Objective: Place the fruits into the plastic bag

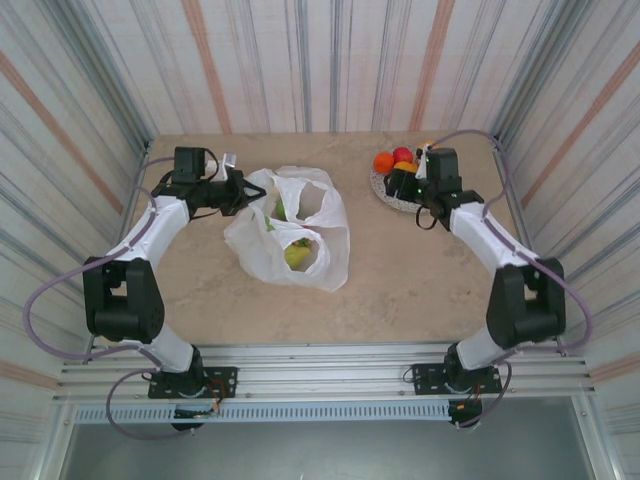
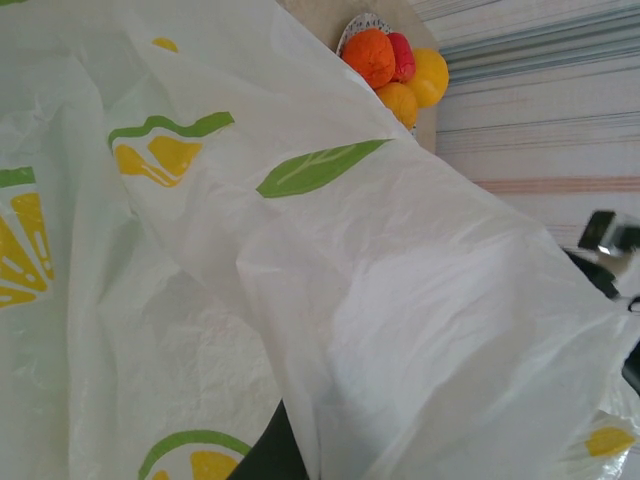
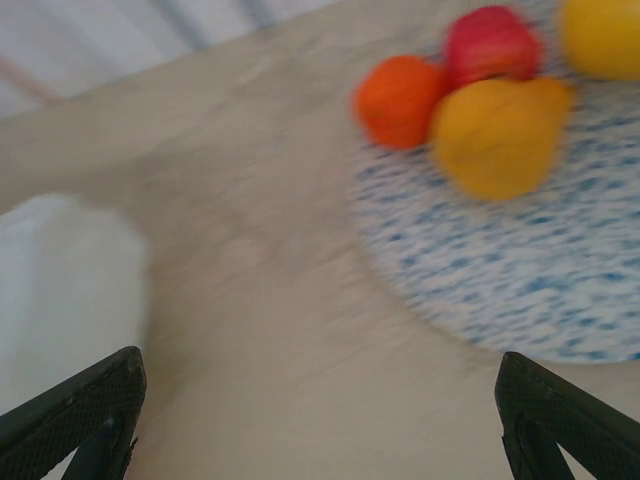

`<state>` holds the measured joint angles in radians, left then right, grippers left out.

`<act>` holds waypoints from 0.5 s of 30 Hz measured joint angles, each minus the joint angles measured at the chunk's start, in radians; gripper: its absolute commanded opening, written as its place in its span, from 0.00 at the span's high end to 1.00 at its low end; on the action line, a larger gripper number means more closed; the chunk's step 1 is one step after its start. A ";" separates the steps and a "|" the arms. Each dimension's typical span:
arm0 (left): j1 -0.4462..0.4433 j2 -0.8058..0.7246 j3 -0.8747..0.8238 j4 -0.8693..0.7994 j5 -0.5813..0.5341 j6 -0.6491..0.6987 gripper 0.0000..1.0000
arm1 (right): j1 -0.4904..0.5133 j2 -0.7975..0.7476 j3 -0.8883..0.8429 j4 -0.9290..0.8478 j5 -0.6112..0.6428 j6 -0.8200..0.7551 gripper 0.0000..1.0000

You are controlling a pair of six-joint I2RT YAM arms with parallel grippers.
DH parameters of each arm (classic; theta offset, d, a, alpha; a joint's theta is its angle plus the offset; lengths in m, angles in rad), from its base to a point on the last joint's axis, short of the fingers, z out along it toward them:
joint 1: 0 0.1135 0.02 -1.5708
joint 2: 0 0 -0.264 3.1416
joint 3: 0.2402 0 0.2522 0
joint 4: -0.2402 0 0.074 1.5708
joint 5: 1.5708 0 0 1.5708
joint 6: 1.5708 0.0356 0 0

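Observation:
I need to move my right gripper outward and down over the yellow-orange fruit (image 3: 500,140) on the speckled plate (image 3: 520,270) next and close on it, because that fruit is nearest my open fingers.
The white plastic bag (image 1: 290,235) with lemon prints lies left of the table's middle, its mouth open. Greenish fruits (image 1: 297,255) show through its thin wall. My left gripper (image 1: 243,192) is shut on the bag's upper left edge; in the left wrist view the bag's film (image 2: 350,300) drapes over one dark finger (image 2: 264,456). My right gripper (image 3: 320,430) hangs open above the plate, nothing between its fingers (image 3: 80,415). On the speckled plate (image 3: 520,270) sit an orange ball (image 3: 398,100), a red apple (image 3: 490,45), a yellow-orange fruit (image 3: 497,135) and a yellow ball (image 3: 600,35).
The plate (image 1: 385,195) sits at the table's back right, near the striped wall. Bare beige tabletop (image 1: 400,270) lies between bag and plate. Striped curtain walls close in the table on three sides.

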<state>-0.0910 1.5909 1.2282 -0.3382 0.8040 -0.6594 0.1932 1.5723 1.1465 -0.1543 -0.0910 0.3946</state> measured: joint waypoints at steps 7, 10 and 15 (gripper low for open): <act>0.000 0.000 0.000 0.000 0.000 -0.001 1.00 | -0.004 0.311 0.219 -0.005 0.254 -0.064 0.07; 0.000 0.000 -0.001 0.000 0.000 -0.004 1.00 | -0.004 0.402 0.303 -0.025 0.312 -0.109 0.06; 0.000 0.000 -0.010 0.004 0.001 -0.005 1.00 | -0.003 0.514 0.426 -0.044 0.378 -0.196 0.03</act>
<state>-0.0910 1.5909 1.2179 -0.3344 0.8047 -0.6640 0.1905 2.0861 1.5726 -0.1986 0.2871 0.1989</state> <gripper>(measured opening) 0.047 0.966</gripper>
